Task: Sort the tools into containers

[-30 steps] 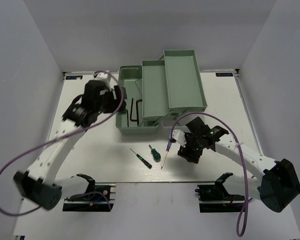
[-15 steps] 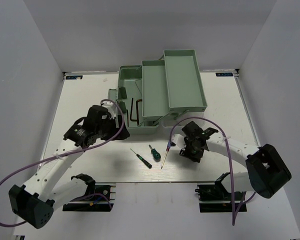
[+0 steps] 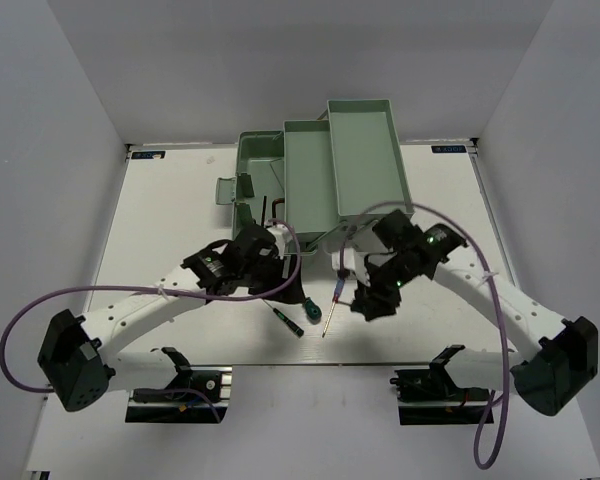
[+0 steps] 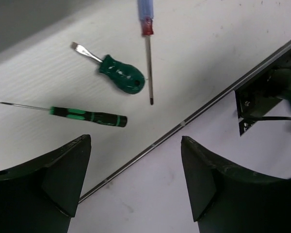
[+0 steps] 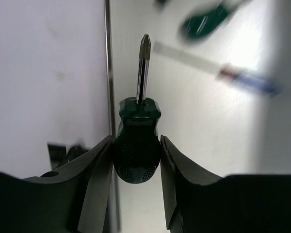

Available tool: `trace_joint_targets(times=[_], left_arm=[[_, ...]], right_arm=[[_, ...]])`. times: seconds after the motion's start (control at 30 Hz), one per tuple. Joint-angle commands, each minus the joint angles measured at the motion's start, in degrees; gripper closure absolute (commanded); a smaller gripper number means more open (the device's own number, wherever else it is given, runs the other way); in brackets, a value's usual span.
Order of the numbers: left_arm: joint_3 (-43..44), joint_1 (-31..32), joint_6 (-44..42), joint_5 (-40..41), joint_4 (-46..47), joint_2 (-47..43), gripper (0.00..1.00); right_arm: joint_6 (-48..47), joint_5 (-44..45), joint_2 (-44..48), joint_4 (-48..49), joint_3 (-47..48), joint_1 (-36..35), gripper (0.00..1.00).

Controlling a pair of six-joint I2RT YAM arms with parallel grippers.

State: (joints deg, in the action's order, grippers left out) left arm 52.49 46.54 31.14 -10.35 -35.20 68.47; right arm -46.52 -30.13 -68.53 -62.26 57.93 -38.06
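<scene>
My left gripper will move down and across onto the stubby green screwdriver's handle (image 3: 313,314) (image 4: 123,76) next, because it is below the gripper and to its right in the top view.
The sage-green toolbox (image 3: 260,255) stands at the back middle with its fold-out trays (image 3: 365,160) raised to the right. A dark hex key (image 3: 264,210) lies in its base. On the table lie a thin green screwdriver (image 3: 280,317) (image 4: 87,116), a stubby green screwdriver (image 3: 308,309) (image 4: 121,76) and a blue-handled screwdriver (image 3: 331,300) (image 4: 146,19). My left gripper (image 3: 288,272) (image 4: 135,160) is open and empty, hovering just behind them. My right gripper (image 3: 368,300) (image 5: 136,160) is shut on another stubby dark-green screwdriver (image 5: 136,150), tip pointing left, right of the blue one.
The table's front edge, a metal strip (image 4: 184,124), runs just in front of the loose screwdrivers. The toolbox handle (image 3: 226,189) sticks out on its left side. Both arms' purple cables loop over the table sides.
My left arm has swung from the toolbox's left side down and right to the loose screwdrivers. My right gripper has closed on and lifted the stubby screwdriver.
</scene>
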Motion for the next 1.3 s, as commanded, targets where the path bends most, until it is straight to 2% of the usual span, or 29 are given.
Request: trace_joint_targets(times=[0.0,0.07,0.1,0.13,0.2,0.33,0.47,0.5,0.57,0.6,0.7,0.77,0.8,1.0,1.27], left_arm=[[0.2,3.3,5.7,3.4,4.5,2.3,0.15],[-0.4,4.8,8.7,6.2,5.3,2.9,0.13],[-1.2,4.8,11.0,7.7,6.1,2.9,0.13],[-1.8,5.4,12.3,8.8,6.6,2.9,0.12],[-2.4,5.4,14.7,11.2,6.6,2.2,0.11],[-3.5,5.4,16.6,13.1,7.9,2.2,0.10],[-3.5,5.9,17.6,13.1,9.9,5.8,0.08],[-3.5,5.9,17.6,13.6,10.5,6.7,0.08],[-3.0,5.9,18.2,13.6,11.3,9.3,0.08],[-2.4,5.9,18.2,13.1,12.3,10.1,0.08],[-1.1,6.5,18.2,12.3,12.9,13.8,0.08],[-0.1,6.5,18.2,11.7,12.9,15.9,0.08],[0.8,7.1,18.2,11.7,12.9,17.8,0.08],[5.0,8.9,20.4,13.5,10.4,23.1,0.08],[14.4,12.5,25.0,19.7,-2.5,33.0,0.11]], right_arm=[[1.7,-12.5,-2.8,-3.1,14.4,-0.3,1.00],[9.6,-10.0,-6.6,1.8,21.6,0.0,1.00],[11.9,-6.7,-7.7,6.0,23.0,-0.1,1.00],[18.1,-4.6,-9.9,8.3,24.1,-0.2,1.00],[20.8,1.9,-11.7,15.2,28.3,0.0,1.00],[30.4,9.5,-18.7,20.8,36.4,-0.3,1.00],[34.8,18.2,-26.1,23.6,43.5,-0.3,1.00],[36.1,23.8,-29.2,24.6,45.1,-0.5,1.00],[36.1,26.1,-31.1,25.8,45.9,-0.4,1.00],[34.8,28.9,-32.5,25.7,46.4,-0.5,0.95],[33.4,27.9,-34.4,22.8,48.6,0.0,0.52],[33.3,27.0,-33.5,22.0,47.9,0.6,0.44],[33.3,24.0,-32.1,22.1,47.5,0.7,0.42],[36.8,18.7,-24.4,23.4,43.3,1.8,0.39],[39.2,17.4,-15.9,24.3,36.2,4.5,0.39]])
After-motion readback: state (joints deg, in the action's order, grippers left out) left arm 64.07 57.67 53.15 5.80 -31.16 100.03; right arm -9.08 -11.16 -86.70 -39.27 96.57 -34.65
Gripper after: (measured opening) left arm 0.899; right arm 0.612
